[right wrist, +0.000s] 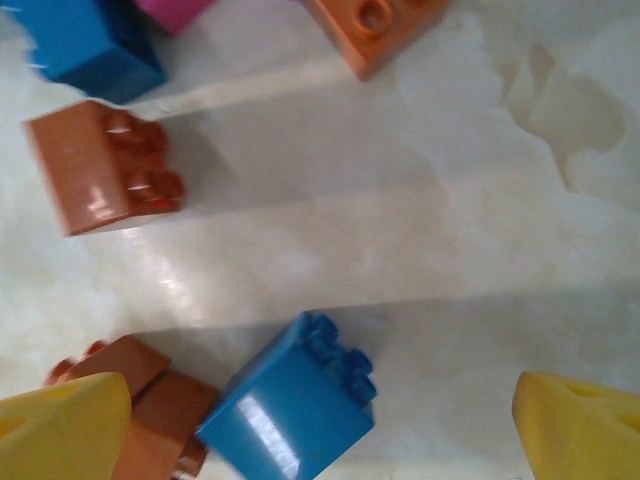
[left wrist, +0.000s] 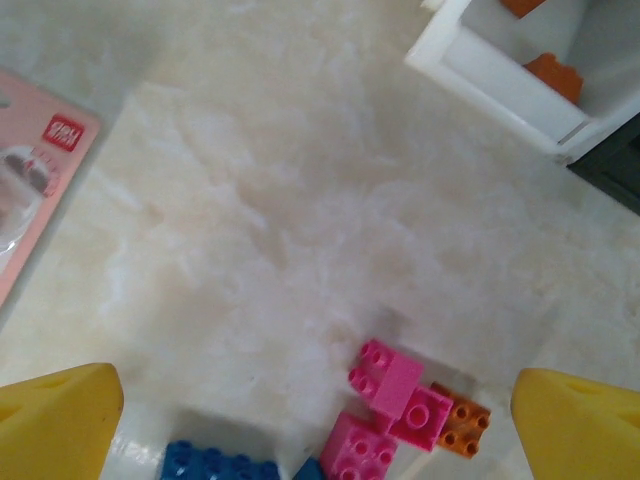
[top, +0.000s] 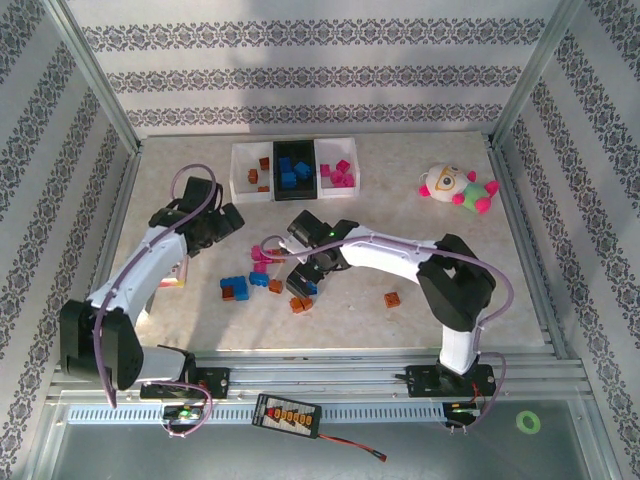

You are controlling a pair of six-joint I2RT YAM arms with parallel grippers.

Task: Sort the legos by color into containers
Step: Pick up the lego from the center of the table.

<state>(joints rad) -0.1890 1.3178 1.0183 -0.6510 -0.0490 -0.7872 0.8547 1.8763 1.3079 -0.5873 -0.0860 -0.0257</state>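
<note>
The orange-brown pair of legos lies close against the side of the blue lego (top: 311, 288) (right wrist: 290, 405). I will next lower my right gripper around the blue lego and ease one finger down between it and the pair.
In the right wrist view a blue lego (right wrist: 290, 405) lies on its side between my right gripper's (right wrist: 320, 440) open yellow fingers (right wrist: 60, 430), touching neither. Orange-brown legos (right wrist: 100, 170) and another blue one (right wrist: 85, 45) lie around it. My left gripper (left wrist: 320, 435) is open over bare table, with three pink legos (left wrist: 385, 375), an orange one (left wrist: 462, 422) and a blue one (left wrist: 220, 465) near its fingertips. From above, the white left bin (top: 240, 170) holds orange legos, the black bin (top: 308, 150) blue ones, the white right bin (top: 352, 152) pink ones. Left gripper (top: 228, 224) and right gripper (top: 302, 282) hang in front of the bins.
A plush toy (top: 455, 187) lies at the back right. A red-and-white packet (left wrist: 40, 170) lies on the left beside the left arm. A lone orange lego (top: 392, 299) sits on the near side of the right arm's forearm. Metal frame rails border the table.
</note>
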